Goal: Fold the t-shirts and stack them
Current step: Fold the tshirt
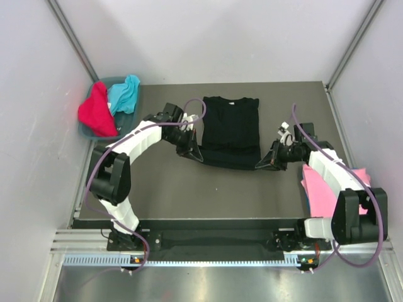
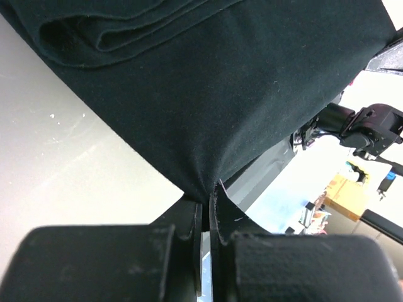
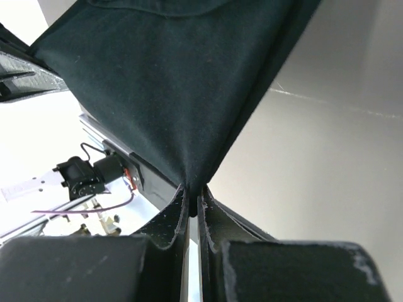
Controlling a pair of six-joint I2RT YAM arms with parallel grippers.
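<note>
The left gripper carries the t-shirt's pinched near corner outward next and releases it at the t-shirt's collar end (image 1: 216,101), since that end lies outward of the gripper.
The black t-shirt (image 1: 230,129) lies in the middle of the table, sides folded in, collar at the far end. My left gripper (image 1: 192,153) is shut on its near left corner; the left wrist view shows black cloth (image 2: 239,94) pinched between the fingers (image 2: 189,217). My right gripper (image 1: 266,163) is shut on its near right corner; the right wrist view shows the cloth (image 3: 170,94) pinched and lifted off the table. A pink t-shirt (image 1: 327,189) lies at the right under my right arm. Red (image 1: 96,110) and turquoise (image 1: 124,93) t-shirts sit in a bin.
A grey-blue bin (image 1: 129,121) stands at the far left corner of the table. White walls close in the left, far and right sides. The table's near edge has a metal rail (image 1: 208,242).
</note>
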